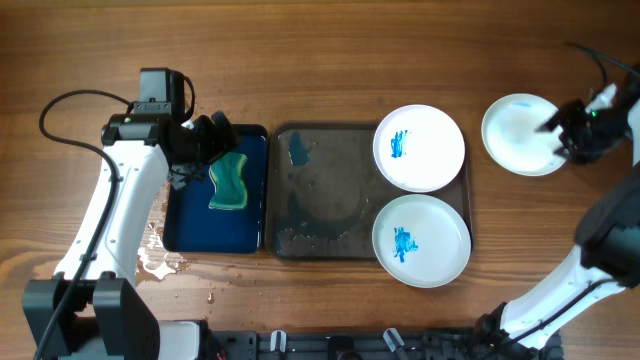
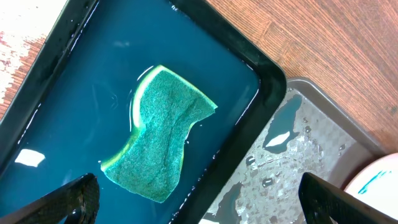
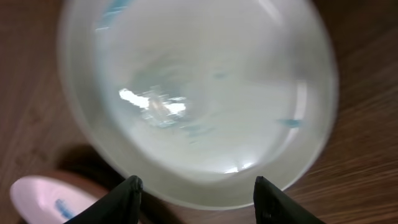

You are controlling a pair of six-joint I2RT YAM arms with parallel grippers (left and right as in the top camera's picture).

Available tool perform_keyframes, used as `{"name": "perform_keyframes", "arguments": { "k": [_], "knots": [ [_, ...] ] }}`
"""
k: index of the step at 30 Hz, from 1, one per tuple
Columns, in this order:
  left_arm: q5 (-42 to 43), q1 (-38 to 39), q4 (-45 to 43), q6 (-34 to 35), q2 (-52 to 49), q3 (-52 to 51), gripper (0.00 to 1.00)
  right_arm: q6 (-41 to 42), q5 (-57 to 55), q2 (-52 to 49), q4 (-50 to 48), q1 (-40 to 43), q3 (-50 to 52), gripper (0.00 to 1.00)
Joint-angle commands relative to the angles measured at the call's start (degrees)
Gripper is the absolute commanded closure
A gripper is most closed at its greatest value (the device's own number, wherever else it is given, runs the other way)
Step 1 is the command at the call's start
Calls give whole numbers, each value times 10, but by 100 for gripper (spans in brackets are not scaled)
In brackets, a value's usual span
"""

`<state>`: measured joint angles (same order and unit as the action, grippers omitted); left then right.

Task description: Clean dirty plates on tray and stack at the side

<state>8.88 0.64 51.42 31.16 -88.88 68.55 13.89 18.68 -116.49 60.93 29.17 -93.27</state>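
Observation:
My left gripper moves down to the narrow middle of the green sponge (image 1: 229,182) (image 2: 164,133) next.
The dark grey tray (image 1: 310,232) lies mid-table, wet, with a puddle of water near its far left. Two dirty plates with blue smears lie on its right side, one at the far end (image 1: 419,147) and one at the near end (image 1: 421,240). A third plate (image 1: 520,134) with a pale blue wash lies on the bare wood to the right; it fills the right wrist view (image 3: 199,93). My right gripper (image 3: 199,202) is open and empty at that plate's edge (image 1: 562,135). My left gripper (image 2: 205,208) is open and empty above a green sponge (image 2: 161,134).
The sponge (image 1: 228,182) lies in shallow water in a smaller dark blue tray (image 1: 190,225), left of the grey tray (image 2: 311,155). Water is spilled on the wood (image 1: 160,258) by the blue tray's near left corner. A smeared plate's edge (image 2: 379,183) shows in the left wrist view.

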Motion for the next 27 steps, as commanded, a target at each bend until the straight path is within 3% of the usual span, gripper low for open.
{"name": "perform_keyframes", "arguments": {
  "k": [1, 8, 17, 20, 24, 25, 27],
  "knots": [
    [1, 2, 1, -9, -3, 8, 0, -45, 5, 78, 2, -73, -21, 41],
    [1, 2, 1, -9, -3, 8, 0, -53, 2, 47, -29, -203, 74, 38],
    [1, 2, 0, -9, -3, 8, 0, -32, 4, -9, -55, -214, 113, 38],
    [1, 2, 0, -12, -3, 8, 0, -17, 7, -19, -83, -227, 134, 44],
    [1, 2, 1, -12, -3, 8, 1, -1, 6, -25, -113, -252, 150, 74],
    [1, 2, 1, -11, -3, 8, 2, 1, 6, -25, -119, -258, 150, 74],
    [1, 2, 3, -11, -3, 8, 1, 0, 6, -25, -118, -258, 150, 64]
  ]
}}
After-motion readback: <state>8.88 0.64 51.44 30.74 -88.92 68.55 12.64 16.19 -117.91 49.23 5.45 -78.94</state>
